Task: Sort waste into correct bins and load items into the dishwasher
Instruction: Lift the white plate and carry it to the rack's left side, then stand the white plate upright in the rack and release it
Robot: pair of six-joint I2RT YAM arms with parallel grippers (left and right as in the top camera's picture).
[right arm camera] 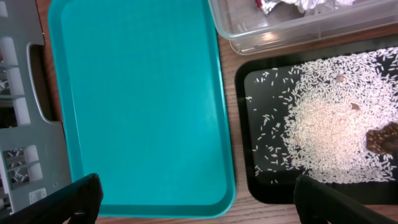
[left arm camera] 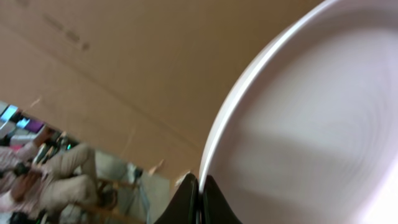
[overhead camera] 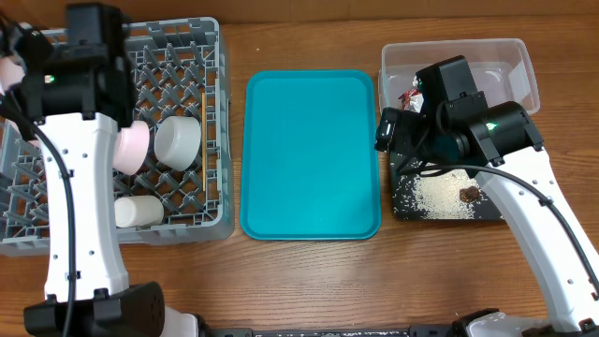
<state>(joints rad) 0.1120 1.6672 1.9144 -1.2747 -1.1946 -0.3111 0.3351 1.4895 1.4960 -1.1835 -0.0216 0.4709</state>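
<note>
I need to move my left gripper down with the plate (left arm camera: 311,124) onto the grey rack's wires beside the pink bowl and let go of the plate's rim, because the pegs below it are empty.
My left gripper (left arm camera: 199,186) is shut on the rim of the pale pinkish-white plate (left arm camera: 311,124); the plate's edge shows at the far left above the grey dish rack (overhead camera: 178,223). The rack holds the pink bowl (overhead camera: 134,147), the white bowl (overhead camera: 178,139), the white cup (overhead camera: 138,211) and a wooden chopstick (overhead camera: 203,131). My right gripper (right arm camera: 198,190) is open and empty, above the gap between the teal tray and the black tray. The clear tub (overhead camera: 524,65) holds the red wrapper scrap (overhead camera: 409,97) and a crumpled wad (right arm camera: 298,5).
The flat teal tray (overhead camera: 312,154) lies between the rack and the tub. A black tray (overhead camera: 402,204) with white grains and a brown lump (overhead camera: 469,194) sits in front of the tub. The rack's wall shows in the right wrist view (right arm camera: 25,124).
</note>
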